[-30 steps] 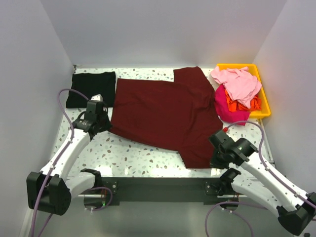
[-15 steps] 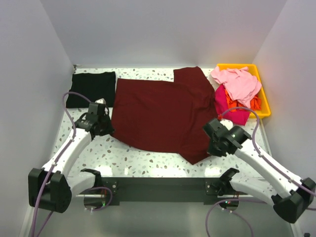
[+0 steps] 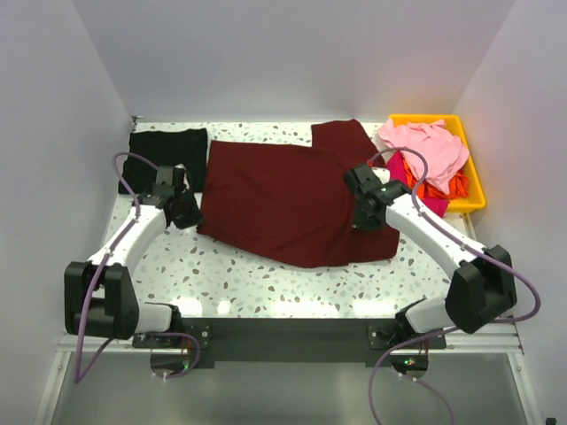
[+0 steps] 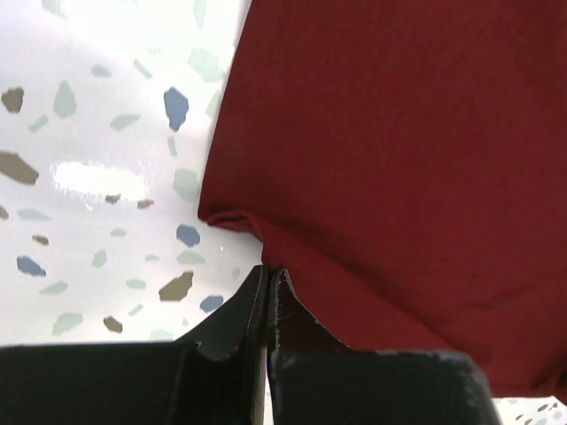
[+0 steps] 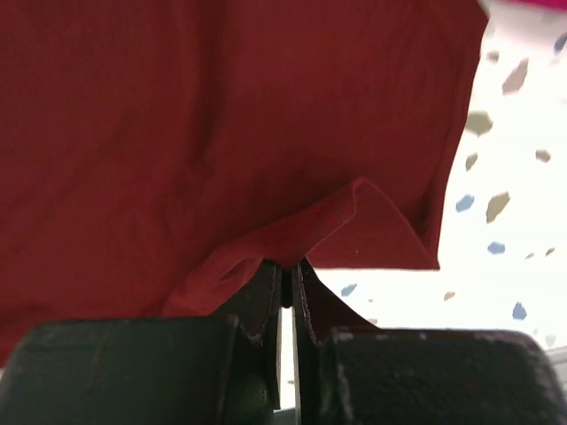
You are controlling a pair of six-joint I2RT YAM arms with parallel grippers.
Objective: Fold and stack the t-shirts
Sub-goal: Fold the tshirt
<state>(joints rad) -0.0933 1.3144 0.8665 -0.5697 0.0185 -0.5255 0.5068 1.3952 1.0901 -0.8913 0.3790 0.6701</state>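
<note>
The shirt's body lies flat beside the black t-shirt, so my left gripper will next carry the near hem outward and release it there.
The large dark maroon t-shirt (image 3: 283, 190) lies spread on the table's middle, its near right part folded up over the body. My left gripper (image 3: 190, 213) is shut on the shirt's near left hem; in the left wrist view the gripper (image 4: 268, 274) pinches the cloth (image 4: 399, 133) at its edge. My right gripper (image 3: 365, 218) is shut on a lifted fold of the same shirt; in the right wrist view the gripper (image 5: 288, 266) holds the maroon cloth (image 5: 221, 115). A folded black t-shirt (image 3: 165, 156) lies at the back left.
A yellow plastic bin (image 3: 477, 184) at the back right holds a light pink t-shirt (image 3: 427, 146), an orange one (image 3: 434, 188) and a magenta one (image 3: 432, 205) that spills over its near edge. White walls close the table on three sides.
My right gripper has carried the shirt's near right corner back and to the left, folding it over the body. My left gripper has shifted slightly away with the left hem.
</note>
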